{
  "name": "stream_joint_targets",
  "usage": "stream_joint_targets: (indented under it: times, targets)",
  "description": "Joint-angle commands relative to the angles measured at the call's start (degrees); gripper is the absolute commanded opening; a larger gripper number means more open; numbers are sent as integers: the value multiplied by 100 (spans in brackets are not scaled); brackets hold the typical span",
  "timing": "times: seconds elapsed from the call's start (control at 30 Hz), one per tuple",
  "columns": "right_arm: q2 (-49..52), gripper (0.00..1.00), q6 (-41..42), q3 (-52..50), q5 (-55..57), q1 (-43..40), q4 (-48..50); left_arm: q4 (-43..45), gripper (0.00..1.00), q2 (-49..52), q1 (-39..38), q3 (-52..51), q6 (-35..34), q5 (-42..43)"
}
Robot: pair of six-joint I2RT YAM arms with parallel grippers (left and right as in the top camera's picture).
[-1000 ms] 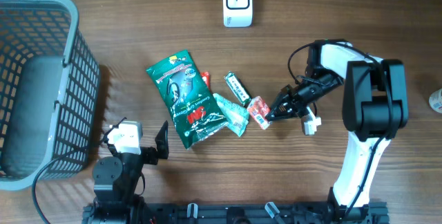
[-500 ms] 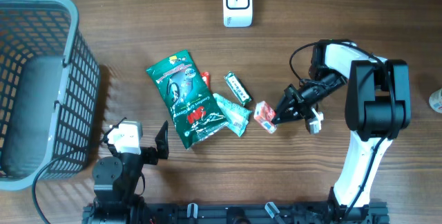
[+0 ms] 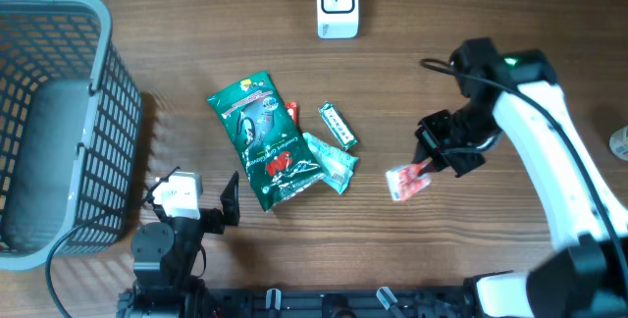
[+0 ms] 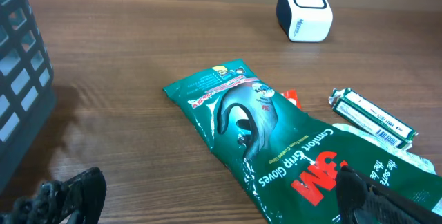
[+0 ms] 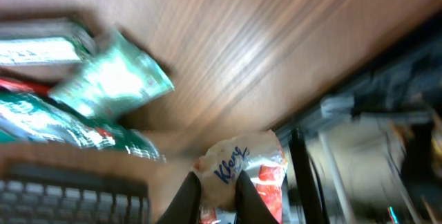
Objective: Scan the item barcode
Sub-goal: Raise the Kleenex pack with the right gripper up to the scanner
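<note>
The pack will go outward over the scanner [image 3: 337,4] in my right gripper next. My right gripper will lower it beside the round container and let go, because that side is apart from the pile.
My right gripper [image 3: 429,166] is shut on a small red and white tissue pack [image 3: 406,182], held in the air right of the pile of items. In the right wrist view the pack [image 5: 245,165] sits pinched between my two dark fingers [image 5: 185,198], its blue lettering facing the camera; no barcode shows. The white scanner [image 3: 337,4] stands at the table's far middle edge. My left gripper [image 3: 228,205] rests low at the front left, open and with nothing in it, just short of the green glove pack [image 4: 276,141].
On the table lie the green glove pack [image 3: 263,141], a teal packet [image 3: 329,161] and a small green and white bar [image 3: 337,126]. A grey basket [image 3: 98,24] stands at the far left. The scanner [image 4: 304,10] also shows in the left wrist view.
My right gripper has lifted the tissue pack off the table beside the teal packet and carried it to the right, the arm swinging round. The left arm has not moved.
</note>
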Motion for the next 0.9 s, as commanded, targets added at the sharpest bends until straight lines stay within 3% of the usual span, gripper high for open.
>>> stream_joint_targets:
  times: [0.0,0.13,0.27,0.3,0.4,0.63,0.77,0.87]
  targets:
    - [-378,4,-197,26,1115,72,741,-28,100,-15,-9,9,90,85]
    - [-363,5,-1298,13,529,234,2616,-28,100,-15,-9,9,90,87]
    - [-343,5,-1244,-50,802,568,4562,-31,100,-15,-9,9,90,87]
    - [-299,5,-1019,-177,822,684,5322,-28,100,-15,-9,9,90,87]
    - [-31,5,-503,-330,1082,828,6304,-28,100,-15,-9,9,90,85]
    - [1941,5,282,-361,782,1025,9857,-28,100,-15,-9,9,90,85]
    - [2789,5,1012,-348,1014,1025,11267,-28,100,-15,-9,9,90,87]
    - [3169,5,1300,-203,1331,1025,11514,-28,100,-15,-9,9,90,87]
